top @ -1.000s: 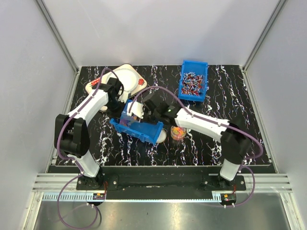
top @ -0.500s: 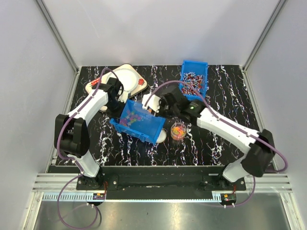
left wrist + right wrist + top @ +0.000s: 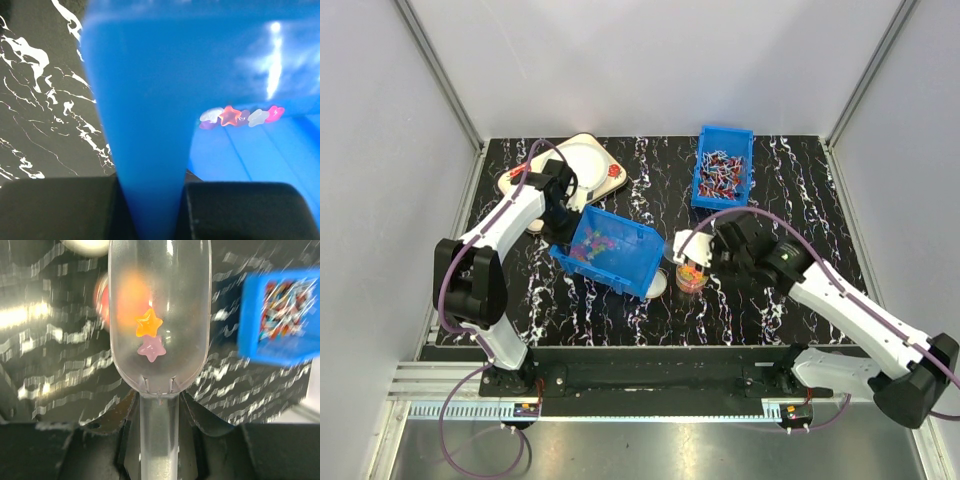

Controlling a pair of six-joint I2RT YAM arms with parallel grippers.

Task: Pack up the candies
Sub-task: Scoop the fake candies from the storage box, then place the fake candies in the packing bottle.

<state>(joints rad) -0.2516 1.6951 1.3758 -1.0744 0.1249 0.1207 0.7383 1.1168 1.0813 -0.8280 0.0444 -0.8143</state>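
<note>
I will move my left gripper down and to the left in the top view next and release the bin on the bare tabletop, because the end of the bin sticks out over the lid.
My left gripper (image 3: 561, 217) (image 3: 150, 212) is shut on the left wall of a tilted blue bin (image 3: 612, 252) (image 3: 142, 115). The bin holds small multicoloured star-shaped candies (image 3: 597, 243) (image 3: 235, 116). My right gripper (image 3: 710, 251) (image 3: 159, 440) is shut on the handle of a clear plastic scoop (image 3: 159, 310). An orange candy (image 3: 148, 323) and a pink candy (image 3: 152, 348) lie in the scoop. The scoop's bowl (image 3: 682, 247) hovers just above a small clear cup (image 3: 691, 276) partly filled with candies. In the right wrist view the cup is an orange-red blur behind the scoop.
A second blue bin (image 3: 723, 168) (image 3: 280, 315) of longer wrapped sweets stands at the back right. A white round lid (image 3: 657, 285) lies beside the cup. A cream tray with a white plate (image 3: 578, 164) sits at the back left, behind my left arm.
My right arm has drawn the scoop out of the tilted bin and swung it right to above the cup. My left gripper has kept holding the bin tilted.
</note>
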